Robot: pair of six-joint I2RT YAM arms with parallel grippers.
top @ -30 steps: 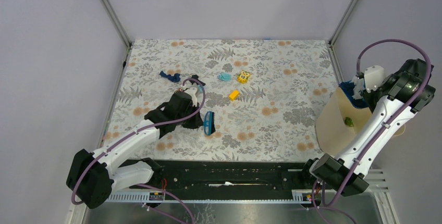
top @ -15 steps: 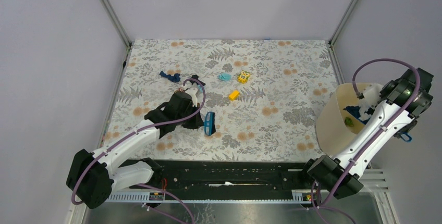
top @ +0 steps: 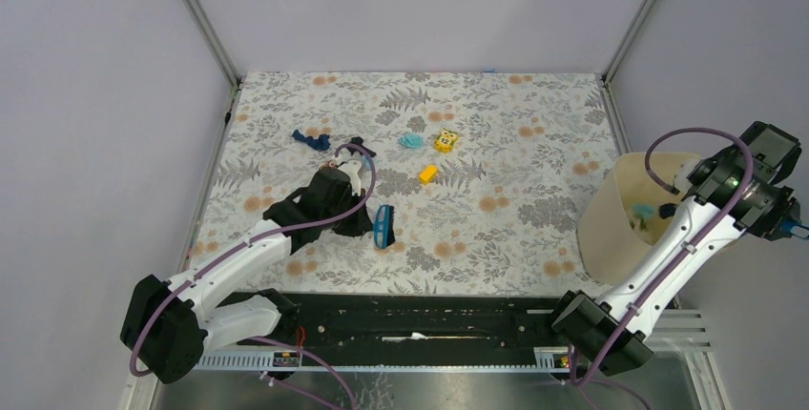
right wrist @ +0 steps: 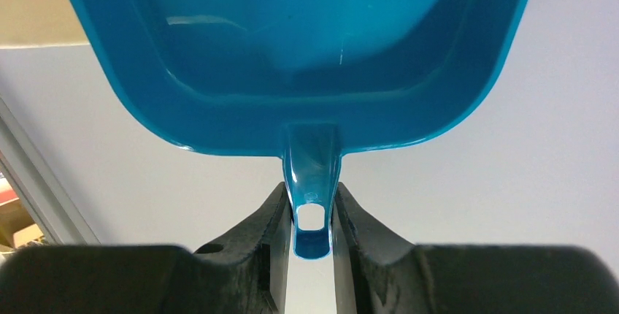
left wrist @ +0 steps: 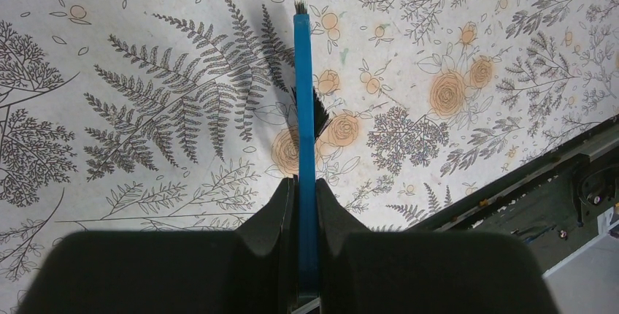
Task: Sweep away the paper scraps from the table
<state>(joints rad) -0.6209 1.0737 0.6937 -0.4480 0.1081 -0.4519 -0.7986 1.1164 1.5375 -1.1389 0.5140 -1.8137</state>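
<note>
My right gripper carries the empty dustpan past the bin and brings it down onto the cloth near the yellow block next, since scraps remain on the tabletop.
On the fern-printed table lie a dark blue paper scrap and a light cyan scrap, both beyond my left gripper. That gripper is shut on the handle of a blue brush, whose bristles rest on the cloth. My right gripper is shut on the handle of the blue dustpan, held tilted over the cream bin at the far right. No scraps show in the pan. A cyan scrap and a green scrap lie inside the bin.
A yellow and black patterned toy and a smooth yellow block lie near the cyan scrap on the table. Grey walls close in the table on three sides. The black rail with the arm bases runs along the near edge.
My right arm has swung the dustpan rightward and tipped it over the bin; a cyan scrap now shows inside the bin. The left arm and brush have not moved.
</note>
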